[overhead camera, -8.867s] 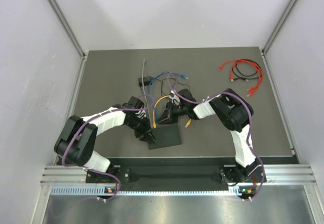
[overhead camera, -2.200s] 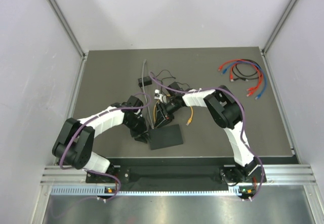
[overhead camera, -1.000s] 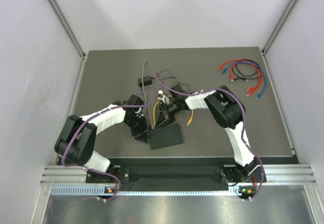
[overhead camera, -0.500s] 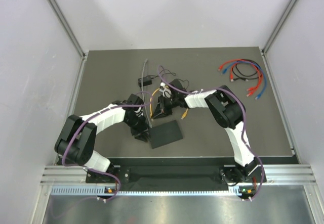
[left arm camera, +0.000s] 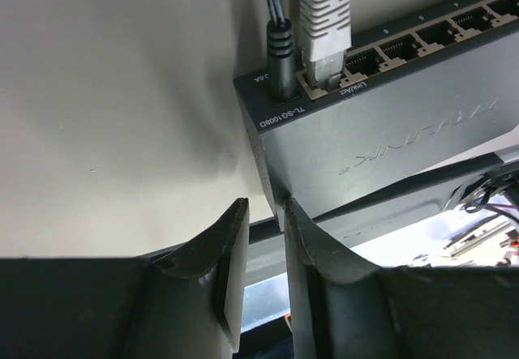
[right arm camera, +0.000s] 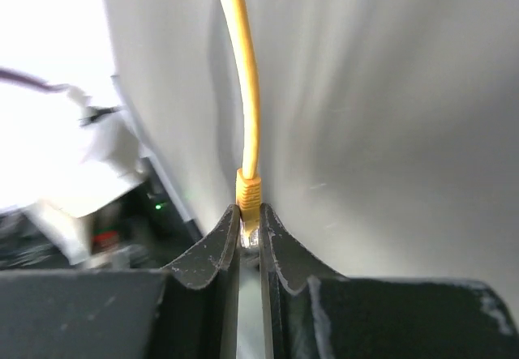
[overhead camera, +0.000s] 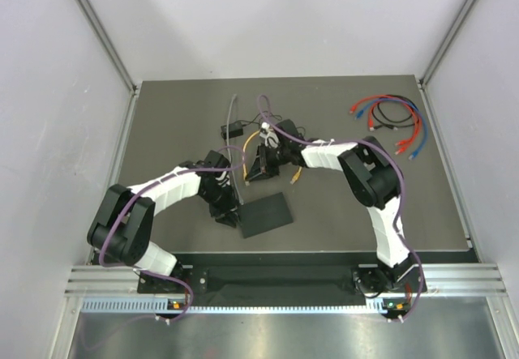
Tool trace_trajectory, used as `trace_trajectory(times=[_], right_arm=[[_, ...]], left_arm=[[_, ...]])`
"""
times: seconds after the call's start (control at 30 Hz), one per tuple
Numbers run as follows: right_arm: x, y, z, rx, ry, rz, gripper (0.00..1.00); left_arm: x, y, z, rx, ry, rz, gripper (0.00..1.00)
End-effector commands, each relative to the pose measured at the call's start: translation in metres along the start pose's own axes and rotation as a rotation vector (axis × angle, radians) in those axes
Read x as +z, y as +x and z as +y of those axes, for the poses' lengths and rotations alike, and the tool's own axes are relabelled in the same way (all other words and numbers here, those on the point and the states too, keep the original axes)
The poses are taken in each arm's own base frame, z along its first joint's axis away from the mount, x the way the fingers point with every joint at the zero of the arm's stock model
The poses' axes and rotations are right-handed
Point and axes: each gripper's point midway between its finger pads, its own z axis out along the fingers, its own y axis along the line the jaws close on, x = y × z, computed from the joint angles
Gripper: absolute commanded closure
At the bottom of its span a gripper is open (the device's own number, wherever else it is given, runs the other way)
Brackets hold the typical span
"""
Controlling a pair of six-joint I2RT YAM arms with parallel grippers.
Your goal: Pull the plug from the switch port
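The right gripper will lift outward and to the right in the top view, then go down onto the cable bundle [overhead camera: 376, 118] to let go of the plug, because loose cables lie there.
The black switch [overhead camera: 265, 215] lies flat near the table's front; the left wrist view shows its port row [left arm camera: 381, 132], with a grey plug [left arm camera: 324, 19] and a black power plug [left arm camera: 280, 51] in the leftmost sockets. My left gripper [overhead camera: 228, 211] sits at its left corner, jaws a narrow gap apart [left arm camera: 265, 205], the corner at their tips. My right gripper [overhead camera: 253, 169] is behind the switch, clear of it, shut [right arm camera: 250, 213] on the yellow plug [right arm camera: 248, 189]. The plug's clear tip is free between the fingers. The yellow cable's other end [overhead camera: 296, 177] lies on the table.
A bundle of red, blue and black cables [overhead camera: 389, 120] lies at the back right. A small black adapter [overhead camera: 233, 130] and thin black wires lie behind the grippers. A grey cable [overhead camera: 234, 112] runs from the back to the switch. Walls close in on both sides.
My right gripper has drawn back from the switch with the yellow plug in it, and the yellow cable now hangs clear of the ports. The switch turned slightly. The left gripper shifted a little.
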Motion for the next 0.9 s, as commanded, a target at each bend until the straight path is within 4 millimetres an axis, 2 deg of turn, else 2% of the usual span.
trace_trajectory(times=[0.0, 0.03, 0.13, 0.27, 0.3, 0.37, 0.4, 0.43, 0.47, 0.5, 0.57, 0.6, 0.73, 0.83, 0.87], right_arm=[[-0.042, -0.026, 0.075, -0.111, -0.118, -0.093, 1.00], [-0.050, -0.024, 0.086, -0.107, -0.146, -0.095, 1.00], [-0.066, -0.022, 0.102, -0.130, -0.191, -0.110, 1.00], [-0.087, -0.032, 0.125, -0.191, -0.336, -0.125, 1.00], [-0.095, -0.046, 0.131, -0.236, -0.380, -0.170, 1.00], [-0.099, -0.053, 0.135, -0.272, -0.410, -0.161, 1.00], [-0.107, -0.068, 0.144, -0.316, -0.420, -0.180, 1.00], [-0.099, -0.071, 0.131, -0.339, -0.392, -0.158, 1.00], [-0.098, -0.076, 0.128, -0.354, -0.376, -0.149, 1.00], [-0.099, -0.092, 0.133, -0.442, -0.372, -0.169, 1.00], [-0.095, -0.099, 0.119, -0.410, -0.308, -0.140, 1.00], [-0.093, -0.113, 0.117, -0.449, -0.289, -0.158, 1.00], [-0.092, -0.134, 0.090, -0.426, -0.138, -0.193, 1.00], [-0.095, -0.139, 0.079, -0.453, -0.047, -0.214, 1.00], [-0.096, -0.141, 0.070, -0.440, 0.017, -0.226, 1.00]], left_arm=[[-0.008, -0.011, -0.012, 0.066, 0.037, -0.061, 0.71], [-0.009, -0.011, -0.013, 0.071, 0.040, -0.065, 0.71], [-0.013, -0.015, -0.017, 0.083, 0.052, -0.081, 0.71], [-0.014, -0.019, -0.022, 0.087, 0.069, -0.089, 0.71], [-0.014, -0.019, -0.024, 0.091, 0.076, -0.090, 0.71], [-0.013, -0.021, -0.026, 0.091, 0.084, -0.086, 0.71], [-0.013, -0.021, -0.027, 0.090, 0.087, -0.086, 0.71], [-0.013, -0.021, -0.027, 0.091, 0.088, -0.085, 0.71], [-0.014, -0.021, -0.028, 0.095, 0.089, -0.088, 0.71], [-0.014, -0.021, -0.027, 0.094, 0.089, -0.091, 0.71], [-0.016, -0.021, -0.027, 0.094, 0.089, -0.098, 0.71], [-0.017, -0.020, -0.026, 0.096, 0.087, -0.102, 0.71], [-0.019, -0.018, -0.023, 0.096, 0.082, -0.108, 0.71], [-0.022, -0.018, -0.021, 0.096, 0.078, -0.118, 0.71], [-0.022, -0.018, -0.021, 0.093, 0.080, -0.117, 0.71]])
